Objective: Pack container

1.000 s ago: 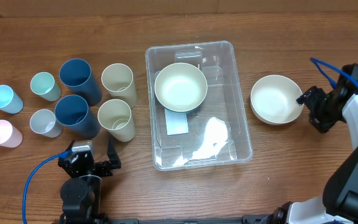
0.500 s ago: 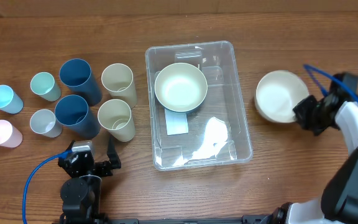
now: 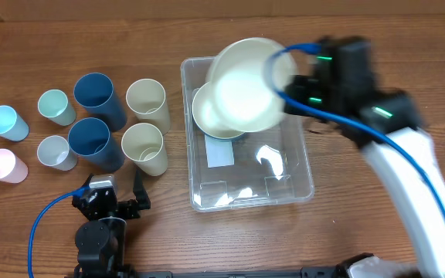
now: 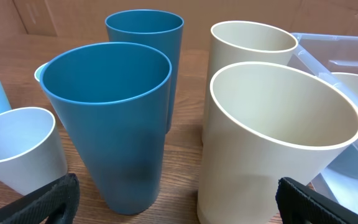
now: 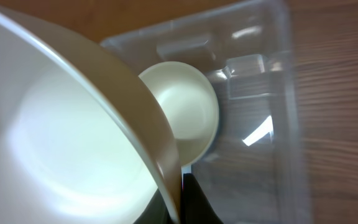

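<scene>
My right gripper holds the bowl and will go down toward the left in the overhead view, to let it go into the container's cream bowl point(image 3: 209, 115) point(image 5: 186, 111), because that one's opening faces up.
The container point(image 3: 300, 184) is a clear bin in the middle of the table, seen from the right wrist as well point(image 5: 263, 81). A cream bowl point(image 3: 204, 117) sits in its far end point(image 5: 194, 109). Above it hangs a second cream bowl point(image 3: 246, 85), tilted, partly covering the first. My right gripper point(image 3: 288, 83) is shut on that bowl's rim point(image 5: 180, 199), and the held bowl point(image 5: 61, 137) fills the left of the right wrist view. My left gripper point(image 3: 116, 197) stays open near the table's front edge, its fingers wide apart point(image 4: 176, 202) and nothing between them.
Left of the container stand two dark blue cups point(image 3: 99, 100) point(image 3: 93, 143), two cream cups point(image 3: 147, 100) point(image 3: 144, 147) and several small pale cups point(image 3: 6, 123). The near blue cup point(image 4: 114, 118) and cream cup point(image 4: 272, 143) stand just ahead of the left gripper.
My right gripper shut on the rim of the bowl that lay right of the container, lifted it and swung it left over the container's far end. The left arm has not moved.
</scene>
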